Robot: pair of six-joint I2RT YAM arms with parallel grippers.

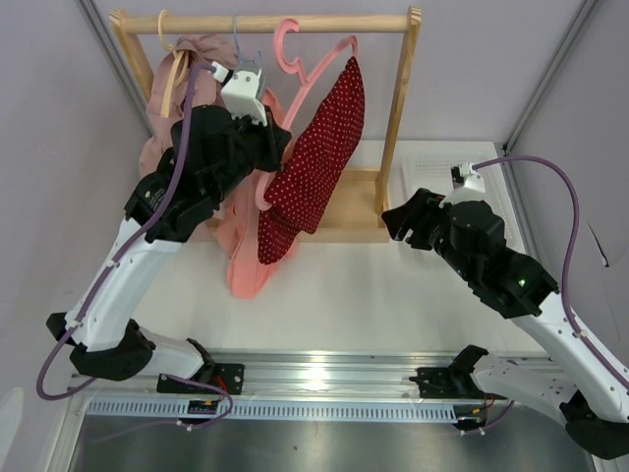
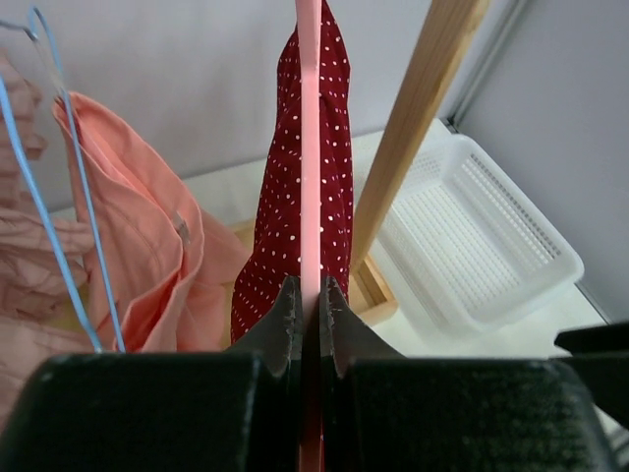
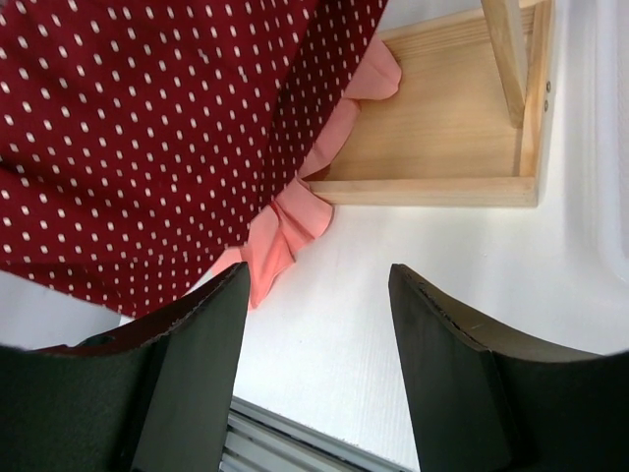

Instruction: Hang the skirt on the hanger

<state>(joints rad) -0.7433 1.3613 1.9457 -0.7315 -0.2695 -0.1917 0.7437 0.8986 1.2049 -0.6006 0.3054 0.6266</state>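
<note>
The pink hanger's hook needs to come over the wooden bar, so next I need to move my left gripper away from my base and down.
The dark red polka-dot skirt (image 1: 319, 157) hangs draped over the slim pink hanger (image 1: 307, 74), which is tilted steeply with its hook up by the wooden rail (image 1: 324, 22). I cannot tell whether the hook rests on the rail. My left gripper (image 1: 273, 165) is shut on the hanger's lower end. In the left wrist view the gripper (image 2: 309, 295) clamps the pink bar (image 2: 309, 147), with the skirt (image 2: 280, 226) on both sides of it. My right gripper (image 1: 393, 221) is open and empty over the table beside the skirt's lower hem (image 3: 128, 147); it also shows in the right wrist view (image 3: 319, 280).
A salmon-pink garment (image 1: 241, 256) hangs on a blue wire hanger (image 2: 59, 197) left of the skirt. A mauve ruffled garment (image 1: 192, 64) and a wooden hanger (image 1: 172, 59) hang at the rail's left. The rack's right post (image 2: 413, 118) and base (image 3: 442, 128) are close. A white basket (image 2: 482, 236) stands to the right.
</note>
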